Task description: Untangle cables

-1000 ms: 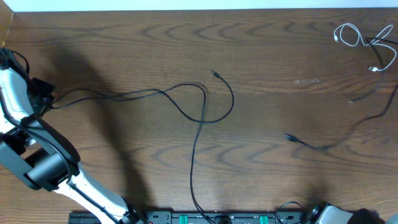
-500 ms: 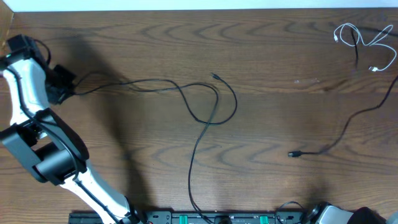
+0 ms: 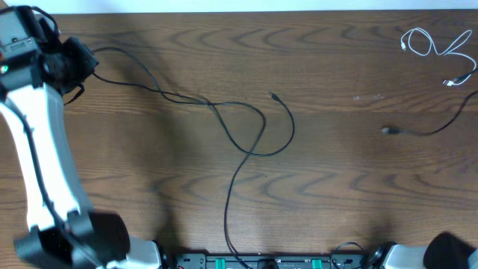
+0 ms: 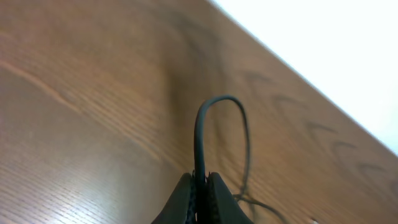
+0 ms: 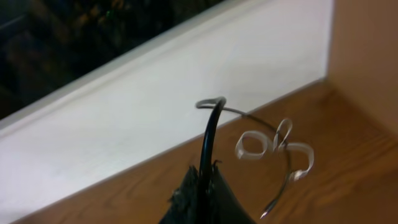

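Note:
I need to move my right gripper down toward bare wood by the cardboard (image 5: 357,146), which is below the gripper and to its right in the wrist view. This will lay the cable clear of the coil (image 5: 252,144).
The long black cable (image 3: 246,149) lies across the table in a loose loop, with one small plug (image 3: 273,96) near the middle. My left gripper (image 3: 84,63) is at the far left corner, shut on that cable (image 4: 208,112), which arches up out of the fingertips (image 4: 200,182). Another black stretch with a plug (image 3: 387,131) runs off the right edge. The white cable (image 3: 432,46) lies coiled at the far right corner, crossed by the black one. My right gripper (image 5: 205,177) is outside the overhead view, shut on the black cable (image 5: 211,134), with the white coil (image 5: 252,144) beyond it.
The wooden table (image 3: 149,194) ends at a white wall strip (image 3: 239,6) along the far side. A black rail with green parts (image 3: 254,261) runs along the near edge. The left arm's white links (image 3: 41,149) stretch down the left side.
The left gripper has moved toward the far left corner, dragging the black cable with it. At the right, the black strand has shifted across the white coil and its plug has moved up and right.

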Motion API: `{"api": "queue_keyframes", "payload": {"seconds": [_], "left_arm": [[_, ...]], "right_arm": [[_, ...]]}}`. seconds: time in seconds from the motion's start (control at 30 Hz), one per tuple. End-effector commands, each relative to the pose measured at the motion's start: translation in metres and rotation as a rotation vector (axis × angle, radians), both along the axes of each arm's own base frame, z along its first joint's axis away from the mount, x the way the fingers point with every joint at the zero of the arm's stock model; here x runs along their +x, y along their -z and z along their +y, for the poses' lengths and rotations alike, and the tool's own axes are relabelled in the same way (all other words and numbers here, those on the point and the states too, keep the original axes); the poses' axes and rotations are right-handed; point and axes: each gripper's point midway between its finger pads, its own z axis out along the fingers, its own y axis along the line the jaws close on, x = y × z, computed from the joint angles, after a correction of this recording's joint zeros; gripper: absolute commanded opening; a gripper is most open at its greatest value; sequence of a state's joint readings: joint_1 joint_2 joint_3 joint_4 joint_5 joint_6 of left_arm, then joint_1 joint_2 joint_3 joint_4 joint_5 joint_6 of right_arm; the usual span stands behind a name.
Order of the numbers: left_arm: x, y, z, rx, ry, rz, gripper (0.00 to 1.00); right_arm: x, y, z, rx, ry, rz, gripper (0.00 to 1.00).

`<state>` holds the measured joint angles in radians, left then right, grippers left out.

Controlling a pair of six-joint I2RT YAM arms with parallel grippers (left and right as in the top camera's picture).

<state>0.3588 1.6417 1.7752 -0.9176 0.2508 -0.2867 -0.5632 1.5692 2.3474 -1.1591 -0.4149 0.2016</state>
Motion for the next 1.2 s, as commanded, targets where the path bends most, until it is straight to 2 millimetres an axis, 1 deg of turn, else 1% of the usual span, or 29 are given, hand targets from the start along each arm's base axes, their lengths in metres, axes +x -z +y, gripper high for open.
{"api": "queue_keyframes", "payload": {"seconds": [0.0, 0.07, 0.13, 0.17, 0.2, 0.33, 0.43, 0.47, 0.53, 0.57, 0.63, 0.77, 0.8, 0.83, 0.9, 0.97, 1.07, 1.17], "left_arm": [[-0.002, -0.012, -0.016, 0.015, 0.048, -0.024, 0.08], [-0.003, -0.016, -0.026, 0.016, 0.069, -0.029, 0.08], [-0.004, -0.015, -0.036, 0.013, 0.092, -0.021, 0.08], [-0.004, -0.014, -0.044, 0.010, 0.111, -0.012, 0.07], [-0.004, -0.013, -0.048, 0.009, 0.121, -0.007, 0.08], [-0.002, -0.012, -0.063, 0.016, 0.158, -0.002, 0.07], [-0.003, -0.011, -0.072, 0.013, 0.179, 0.005, 0.08], [-0.003, -0.011, -0.074, 0.013, 0.184, 0.006, 0.08], [-0.003, -0.010, -0.077, 0.013, 0.191, 0.008, 0.08], [-0.003, -0.010, -0.077, 0.013, 0.191, 0.008, 0.07], [-0.003, -0.010, -0.077, 0.013, 0.191, 0.008, 0.08], [-0.004, -0.010, -0.077, 0.011, 0.191, 0.012, 0.08], [-0.004, -0.010, -0.077, 0.011, 0.191, 0.013, 0.08], [-0.004, -0.009, -0.077, 0.010, 0.191, 0.014, 0.08], [-0.004, -0.009, -0.077, 0.010, 0.191, 0.016, 0.08], [-0.004, -0.009, -0.077, 0.010, 0.191, 0.017, 0.08], [-0.005, -0.009, -0.077, 0.009, 0.191, 0.019, 0.07], [-0.005, -0.008, -0.078, 0.009, 0.191, 0.020, 0.08]], "right_arm": [[0.019, -0.017, -0.034, -0.062, 0.119, -0.034, 0.01], [0.028, -0.026, -0.048, -0.107, 0.156, -0.057, 0.01], [0.035, -0.029, -0.065, -0.172, 0.198, -0.058, 0.01], [0.037, -0.025, -0.081, -0.208, 0.257, -0.037, 0.01], [0.036, -0.021, -0.091, -0.220, 0.294, -0.019, 0.01], [0.036, 0.003, -0.124, -0.204, 0.373, 0.053, 0.01], [0.035, 0.027, -0.151, -0.182, 0.425, 0.115, 0.01], [0.034, 0.038, -0.163, -0.171, 0.445, 0.142, 0.01], [0.036, 0.057, -0.179, -0.150, 0.463, 0.183, 0.01], [0.038, 0.079, -0.194, -0.126, 0.477, 0.229, 0.01], [0.043, 0.105, -0.207, -0.093, 0.476, 0.278, 0.01], [0.058, 0.154, -0.216, -0.025, 0.434, 0.359, 0.01], [0.061, 0.166, -0.217, -0.013, 0.429, 0.381, 0.06], [0.064, 0.177, -0.219, -0.001, 0.425, 0.401, 0.24], [0.067, 0.196, -0.222, 0.020, 0.420, 0.436, 0.56], [0.067, 0.212, -0.223, 0.051, 0.424, 0.465, 0.78], [0.067, 0.223, -0.219, 0.085, 0.414, 0.485, 0.94], [0.066, 0.223, -0.214, 0.113, 0.405, 0.486, 0.99]]}}
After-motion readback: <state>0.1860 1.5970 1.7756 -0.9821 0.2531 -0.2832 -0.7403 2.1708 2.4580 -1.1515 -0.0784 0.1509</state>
